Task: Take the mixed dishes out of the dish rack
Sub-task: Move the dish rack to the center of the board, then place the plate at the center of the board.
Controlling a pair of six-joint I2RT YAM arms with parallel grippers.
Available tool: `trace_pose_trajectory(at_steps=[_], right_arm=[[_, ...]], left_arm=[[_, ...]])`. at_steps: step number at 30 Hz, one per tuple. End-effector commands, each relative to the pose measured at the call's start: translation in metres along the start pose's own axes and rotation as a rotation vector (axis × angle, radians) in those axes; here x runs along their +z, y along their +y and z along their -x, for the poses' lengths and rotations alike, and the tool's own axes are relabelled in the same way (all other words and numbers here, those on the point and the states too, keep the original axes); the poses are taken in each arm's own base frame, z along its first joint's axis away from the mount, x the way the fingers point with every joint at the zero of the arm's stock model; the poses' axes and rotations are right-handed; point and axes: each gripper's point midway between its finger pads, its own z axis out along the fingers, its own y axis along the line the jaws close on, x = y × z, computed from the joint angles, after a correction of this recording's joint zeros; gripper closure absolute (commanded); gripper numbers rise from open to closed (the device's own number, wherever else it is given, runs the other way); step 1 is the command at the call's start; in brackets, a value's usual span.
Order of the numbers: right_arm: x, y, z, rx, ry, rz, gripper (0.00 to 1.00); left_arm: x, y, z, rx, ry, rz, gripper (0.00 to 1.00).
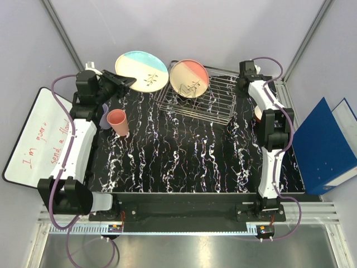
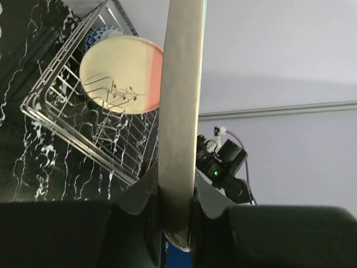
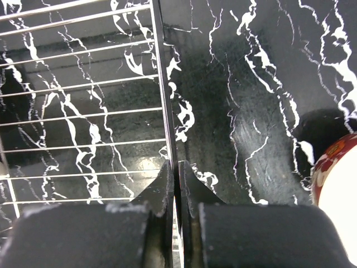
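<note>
Back, down and to the right in the top view I will move my left gripper, because the marble before the dish rack is clear for releasing the cream/blue plate.
My left gripper (image 1: 121, 82) is shut on the rim of the cream/blue plate (image 1: 143, 69) and holds it left of the dish rack (image 1: 215, 100); in the left wrist view the plate (image 2: 179, 100) stands edge-on between the jaws. The cream/pink plate (image 1: 189, 77) stands in the rack's left end, and also shows in the left wrist view (image 2: 120, 72). A blue-white bowl (image 2: 98, 34) sits behind it. My right gripper (image 3: 178, 167) is shut on the rack's wire rim (image 3: 165, 95) at its right end. A pink cup (image 1: 118, 121) and a lavender cup (image 1: 104, 118) stand on the table. A red bowl (image 3: 334, 184) sits beside the right arm.
The table (image 1: 184, 156) is black marble with white veins. A whiteboard (image 1: 39, 134) lies off its left edge and a blue binder (image 1: 323, 146) off its right edge. The right arm (image 1: 273, 128) runs along the table's right side.
</note>
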Motion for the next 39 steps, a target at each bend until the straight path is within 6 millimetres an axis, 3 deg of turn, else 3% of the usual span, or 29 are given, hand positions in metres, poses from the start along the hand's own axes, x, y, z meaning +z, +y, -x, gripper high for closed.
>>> trace_pose_trajectory(at_steps=[1, 7, 10, 11, 12, 13, 14, 18, 19, 21, 22, 24, 25, 28, 30, 31, 36, 39], right_arm=[[0.005, 0.004, 0.025, 0.043, -0.064, -0.013, 1.0], [0.015, -0.002, 0.028, 0.034, -0.055, -0.017, 1.0], [0.007, 0.008, 0.035, 0.063, -0.063, 0.026, 0.59], [-0.005, 0.011, 0.04, 0.073, -0.079, 0.05, 0.39], [-0.014, 0.019, 0.045, 0.09, -0.098, 0.078, 0.28], [-0.037, 0.028, 0.06, 0.102, -0.149, 0.113, 0.07], [-0.047, 0.032, 0.063, 0.105, -0.164, 0.121, 0.0], [-0.114, 0.051, 0.095, 0.111, -0.279, 0.195, 0.0], [-0.142, 0.053, 0.107, 0.125, -0.322, 0.223, 0.0], [-0.172, 0.056, 0.115, 0.148, -0.359, 0.263, 0.0], [-0.2, 0.055, 0.122, 0.163, -0.403, 0.294, 0.0], [-0.229, 0.06, 0.123, 0.18, -0.441, 0.346, 0.0], [-0.257, 0.058, 0.124, 0.189, -0.483, 0.388, 0.0], [-0.304, 0.067, 0.107, 0.191, -0.524, 0.488, 0.0], [-0.324, 0.077, 0.092, 0.177, -0.524, 0.529, 0.0], [-0.336, 0.076, 0.083, 0.175, -0.525, 0.551, 0.0], [-0.381, 0.096, 0.036, 0.115, -0.502, 0.722, 0.0], [-0.394, 0.094, 0.007, 0.082, -0.486, 0.806, 0.0]], left_arm=[[-0.05, -0.088, 0.001, 0.111, -0.053, -0.311, 1.0], [-0.056, -0.075, -0.022, 0.106, -0.005, -0.304, 1.0], [-0.059, -0.068, -0.031, 0.113, 0.01, -0.293, 1.0], [-0.063, -0.068, -0.033, 0.124, 0.01, -0.293, 1.0], [-0.063, -0.066, -0.034, 0.126, 0.01, -0.288, 1.0], [-0.064, -0.063, -0.037, 0.13, 0.014, -0.284, 1.0], [-0.067, -0.063, -0.039, 0.138, 0.015, -0.283, 1.0], [-0.071, -0.057, -0.045, 0.146, 0.02, -0.277, 1.0], [-0.071, -0.055, -0.047, 0.145, 0.022, -0.275, 1.0], [-0.074, -0.049, -0.052, 0.143, 0.028, -0.274, 1.0], [-0.076, -0.047, -0.054, 0.142, 0.031, -0.275, 1.0], [-0.078, -0.042, -0.064, 0.145, 0.055, -0.281, 1.0], [-0.079, -0.039, -0.07, 0.151, 0.074, -0.282, 1.0], [-0.083, -0.019, -0.089, 0.148, 0.126, -0.264, 1.0], [-0.084, 0.003, -0.103, 0.134, 0.157, -0.234, 1.0], [-0.09, 0.005, -0.108, 0.137, 0.161, -0.243, 1.0], [-0.098, 0.035, -0.141, 0.119, 0.24, -0.219, 1.0], [-0.099, 0.055, -0.157, 0.118, 0.273, -0.198, 1.0]])
